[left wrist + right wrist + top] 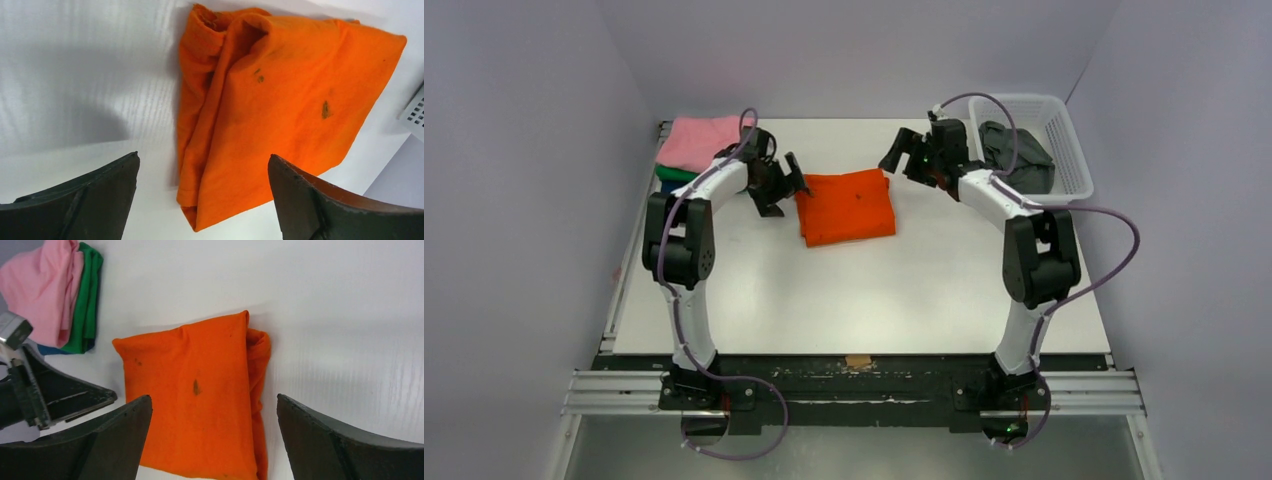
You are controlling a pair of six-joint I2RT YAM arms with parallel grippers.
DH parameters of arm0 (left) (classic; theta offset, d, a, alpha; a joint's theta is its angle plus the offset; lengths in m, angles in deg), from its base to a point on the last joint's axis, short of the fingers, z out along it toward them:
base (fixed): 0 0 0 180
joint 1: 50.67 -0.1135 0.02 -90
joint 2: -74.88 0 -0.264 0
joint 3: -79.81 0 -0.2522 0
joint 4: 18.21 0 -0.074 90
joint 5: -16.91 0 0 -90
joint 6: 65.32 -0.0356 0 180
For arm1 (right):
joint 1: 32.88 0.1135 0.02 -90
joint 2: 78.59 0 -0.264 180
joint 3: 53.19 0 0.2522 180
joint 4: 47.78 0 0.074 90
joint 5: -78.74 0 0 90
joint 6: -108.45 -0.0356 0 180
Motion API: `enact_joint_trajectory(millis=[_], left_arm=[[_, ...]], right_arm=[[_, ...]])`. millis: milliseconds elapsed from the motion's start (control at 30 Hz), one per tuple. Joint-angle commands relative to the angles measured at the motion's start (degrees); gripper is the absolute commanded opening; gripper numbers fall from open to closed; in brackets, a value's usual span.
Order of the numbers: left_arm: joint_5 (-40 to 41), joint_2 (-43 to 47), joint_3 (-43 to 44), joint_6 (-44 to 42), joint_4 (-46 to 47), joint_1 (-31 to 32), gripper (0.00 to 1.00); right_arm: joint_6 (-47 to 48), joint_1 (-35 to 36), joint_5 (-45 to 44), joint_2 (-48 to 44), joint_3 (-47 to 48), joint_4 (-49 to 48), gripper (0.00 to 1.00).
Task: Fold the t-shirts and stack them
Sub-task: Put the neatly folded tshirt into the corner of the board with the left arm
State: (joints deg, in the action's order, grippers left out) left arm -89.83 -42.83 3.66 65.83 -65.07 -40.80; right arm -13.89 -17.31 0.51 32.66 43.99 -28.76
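Observation:
Next, the left gripper lowers to its right in the top view, open fingers straddling the t-shirt's layers, since the orange t-shirt's layered edge (803, 211) (199, 149) lies below it that way.
The orange t-shirt (846, 205) lies folded into a rough square on the white table, with small dark specks; it also shows in the left wrist view (280, 105) and the right wrist view (200, 395). My left gripper (786, 188) is open and empty just left of it. My right gripper (900, 153) is open and empty just beyond its far right corner. A stack with a pink t-shirt (699, 140) on top of a green t-shirt (674, 173) sits at the far left; both show in the right wrist view, pink (42, 290) and green (87, 300). A dark grey t-shirt (1016, 152) lies in the basket.
The white lattice basket (1064, 130) stands at the far right corner of the table; its corner shows in the left wrist view (415, 112). Grey walls enclose the table on three sides. A blue edge (50, 350) peeks from under the stack.

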Motion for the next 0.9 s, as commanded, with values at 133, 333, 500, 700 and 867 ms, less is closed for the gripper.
enact_joint_trajectory(millis=[133,333,500,700,867], left_arm=[[3.7,-7.0,6.6,-1.1,-2.5,5.1,0.76],[8.7,-11.3,14.2,-2.5,-7.8,8.4,0.49],[11.7,-15.5,22.4,-4.8,-14.0,9.1,0.0],[33.3,-13.9,29.7,-16.3,-20.6,9.2,0.0],[47.1,-12.1,33.3,-31.7,-18.8,8.8,0.0]], right_arm=[[0.0,-0.3,2.8,-8.9,-10.1,-4.3,0.94],[0.0,-0.3,6.4,-12.6,-13.6,-6.8,0.94],[0.6,-0.3,6.6,-16.3,-17.0,-8.5,0.94],[3.7,-0.3,2.6,-20.6,-20.0,-10.7,0.94],[4.5,-0.3,2.1,-22.0,-23.0,-15.9,0.94]])
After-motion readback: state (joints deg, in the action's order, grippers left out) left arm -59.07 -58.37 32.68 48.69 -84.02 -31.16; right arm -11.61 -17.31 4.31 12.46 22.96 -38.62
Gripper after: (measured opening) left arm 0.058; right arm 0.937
